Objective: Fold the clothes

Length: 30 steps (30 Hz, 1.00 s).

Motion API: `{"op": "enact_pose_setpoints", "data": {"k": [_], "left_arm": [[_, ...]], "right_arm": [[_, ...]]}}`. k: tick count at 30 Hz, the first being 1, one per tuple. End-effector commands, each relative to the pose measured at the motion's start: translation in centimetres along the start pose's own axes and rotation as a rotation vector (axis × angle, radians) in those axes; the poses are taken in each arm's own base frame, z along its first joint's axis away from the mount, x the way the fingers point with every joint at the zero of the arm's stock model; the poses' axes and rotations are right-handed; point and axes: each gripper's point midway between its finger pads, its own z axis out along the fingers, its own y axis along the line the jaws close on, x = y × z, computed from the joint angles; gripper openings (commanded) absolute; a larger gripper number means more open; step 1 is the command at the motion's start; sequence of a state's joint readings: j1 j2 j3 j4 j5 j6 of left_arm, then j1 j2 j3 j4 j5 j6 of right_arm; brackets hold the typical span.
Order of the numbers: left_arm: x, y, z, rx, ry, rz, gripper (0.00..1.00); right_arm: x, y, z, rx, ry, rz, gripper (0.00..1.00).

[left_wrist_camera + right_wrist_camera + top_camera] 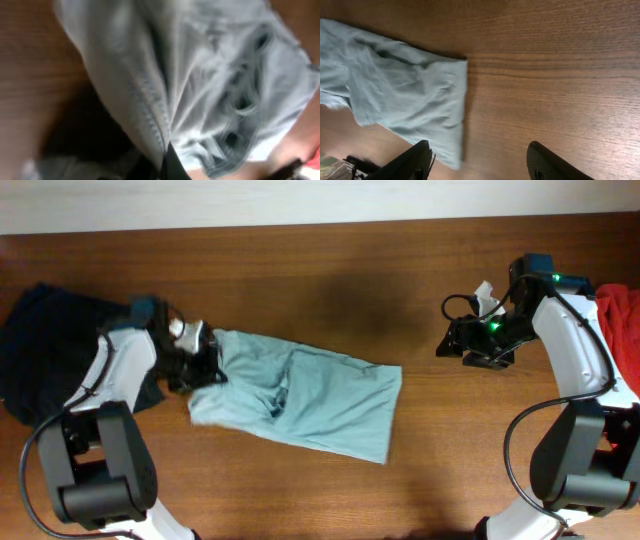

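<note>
The left gripper swings to the right in the overhead view next, since the T-shirt (300, 395) stretches in a long piece of cloth. It releases the cloth over the T-shirt's flat end (374, 412).
The pale grey-blue T-shirt (300, 395) lies crumpled in a long strip across the table's middle. My left gripper (200, 360) is shut on its left end; in the left wrist view the cloth (200, 75) hangs bunched from the jaws (162, 162). My right gripper (452, 345) is open and empty, hovering over bare wood right of the shirt; its view shows the shirt's right edge (410, 95) ahead of the open fingers (477, 160). A navy garment (50, 350) lies at the far left. A red garment (620, 310) lies at the right edge.
The wooden table (330, 270) has a pale wall along its far edge. The navy garment lies close behind my left arm. The red garment lies beside my right forearm.
</note>
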<state>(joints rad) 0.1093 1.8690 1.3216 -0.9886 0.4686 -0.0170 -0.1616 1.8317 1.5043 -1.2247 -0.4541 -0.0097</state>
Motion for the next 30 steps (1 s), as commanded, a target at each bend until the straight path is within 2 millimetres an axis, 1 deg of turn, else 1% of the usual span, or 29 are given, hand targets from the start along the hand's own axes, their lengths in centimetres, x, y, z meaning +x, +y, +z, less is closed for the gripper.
{"op": "enact_pose_setpoints", "data": {"k": [1,4,5,8,10,13,15,18,21,23,29,30], "left_arm": [[-1.1,-4.0,-2.7,-0.112,-0.026,0.144,0.01],[-0.5,-7.7,-2.6,-0.126,-0.007,0.209,0.01],[0.1,-9.6,-2.2,-0.135,0.004,0.239,0.01],[1.9,-13.7,-1.1,-0.134,0.031,0.311,0.01],[4.0,-16.4,0.2,-0.172,0.055,0.367,0.01],[6.9,-19.6,1.8,-0.207,0.069,0.439,0.01],[8.2,-20.6,2.4,-0.276,0.048,0.471,0.01],[10.3,-22.2,3.2,-0.332,0.031,0.536,0.01],[11.9,-23.4,3.8,-0.359,0.021,0.592,0.01],[12.8,-24.6,4.5,-0.353,0.006,0.637,0.01],[14.0,-26.6,7.0,-0.307,0.011,0.674,0.0],[14.3,-26.9,7.7,-0.291,0.022,0.68,0.06]], "right_arm": [[-0.2,0.2,-0.5,-0.005,-0.017,-0.018,0.66],[-0.2,0.2,-0.5,-0.005,-0.018,-0.019,0.66],[-0.2,0.2,-0.5,-0.005,-0.017,-0.018,0.66],[-0.2,0.2,-0.5,-0.005,-0.017,-0.018,0.66],[-0.2,0.2,-0.5,-0.005,-0.017,-0.018,0.66],[-0.2,0.2,-0.5,-0.005,-0.017,-0.018,0.66],[-0.2,0.2,-0.5,-0.005,-0.017,-0.018,0.66],[-0.1,0.2,-0.5,-0.005,-0.015,-0.016,0.66],[-0.1,0.2,-0.5,-0.005,-0.013,-0.012,0.66],[0.0,0.2,-0.5,-0.006,-0.009,-0.01,0.67],[0.1,0.3,-0.5,-0.006,-0.007,-0.009,0.67],[0.1,0.3,-0.5,-0.006,-0.007,-0.009,0.67]]}}
